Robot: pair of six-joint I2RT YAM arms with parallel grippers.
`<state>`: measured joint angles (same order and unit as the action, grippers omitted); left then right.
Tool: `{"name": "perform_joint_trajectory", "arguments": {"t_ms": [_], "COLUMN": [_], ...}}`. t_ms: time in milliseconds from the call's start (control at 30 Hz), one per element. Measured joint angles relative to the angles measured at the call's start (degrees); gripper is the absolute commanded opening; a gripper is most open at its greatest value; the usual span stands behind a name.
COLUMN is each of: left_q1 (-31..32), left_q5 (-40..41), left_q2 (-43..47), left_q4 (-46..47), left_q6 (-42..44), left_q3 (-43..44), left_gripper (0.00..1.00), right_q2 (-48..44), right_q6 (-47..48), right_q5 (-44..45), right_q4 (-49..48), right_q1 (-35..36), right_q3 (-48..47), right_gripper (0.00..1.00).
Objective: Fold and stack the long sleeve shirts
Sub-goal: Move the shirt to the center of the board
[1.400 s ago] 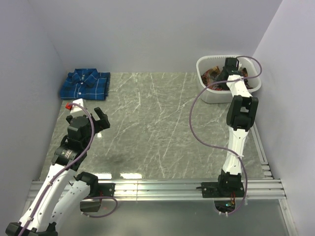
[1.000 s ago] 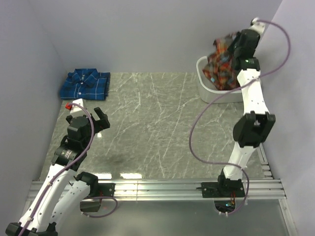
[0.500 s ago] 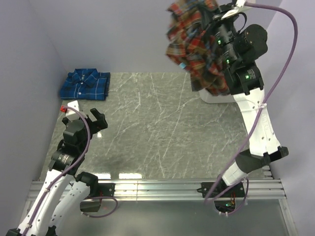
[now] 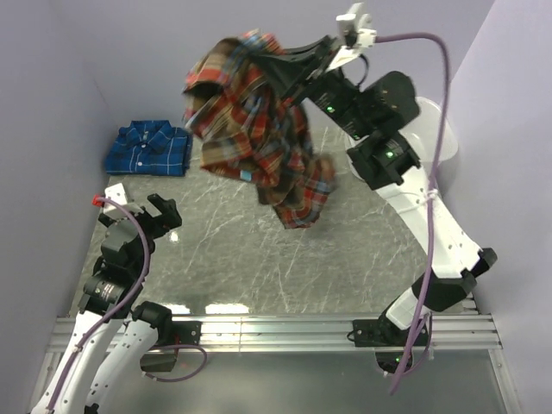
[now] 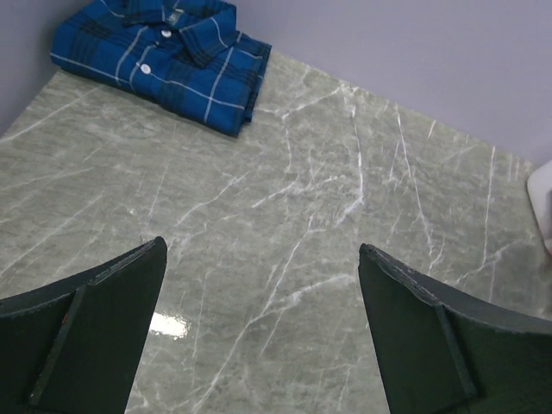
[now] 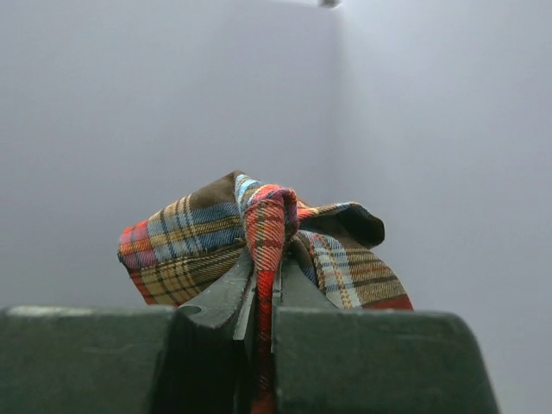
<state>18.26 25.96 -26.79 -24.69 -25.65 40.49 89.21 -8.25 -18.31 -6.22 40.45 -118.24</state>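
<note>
I will lower my right gripper and release the bunched shirt onto the clear marble below, in the tabletop's middle.
A red-orange plaid shirt [image 4: 259, 138] hangs bunched in the air over the middle of the table, pinched at its top by my right gripper [image 4: 269, 60], which is shut on it. In the right wrist view a fold of the red-orange plaid shirt [image 6: 267, 228] is clamped between the closed jaws of the right gripper [image 6: 266, 289]. A blue plaid shirt [image 4: 149, 148] lies folded at the table's far left corner, and the left wrist view has the blue plaid shirt [image 5: 164, 56] at top left. My left gripper [image 4: 153, 216] stays open low at the near left, with only tabletop between the fingers of the left gripper [image 5: 259, 259].
A white tub [image 4: 427, 138] stands at the far right, mostly behind the right arm. Grey walls close in the left, back and right. An aluminium rail [image 4: 276, 332] runs along the near edge of the marble table [image 4: 259, 259].
My right arm has lifted the red-orange shirt out of the tub and swung it up and leftward over the table. The left arm shifted slightly left, still open.
</note>
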Motion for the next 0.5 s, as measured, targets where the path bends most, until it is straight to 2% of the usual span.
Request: {"name": "perform_joint_trajectory", "arguments": {"t_ms": [367,500], "left_q1": [0.0,-0.02], "left_q5": [5.88,7.17], "left_q2": [6.43,9.22], "left_q4": [0.11,0.94], "left_q6": [-1.22,-1.2], "left_q3": [-1.22,-2.08], "left_gripper": [0.99,0.99], "right_q2": [12.39,12.52], "right_q6": [-12.57,-16.26], "right_q5": [-4.87,-1.9], "right_q4": [-2.19,-1.6], "right_q1": [9.44,9.97], "right_q3": [0.17,3.98], "right_gripper": [0.0,0.0]}}
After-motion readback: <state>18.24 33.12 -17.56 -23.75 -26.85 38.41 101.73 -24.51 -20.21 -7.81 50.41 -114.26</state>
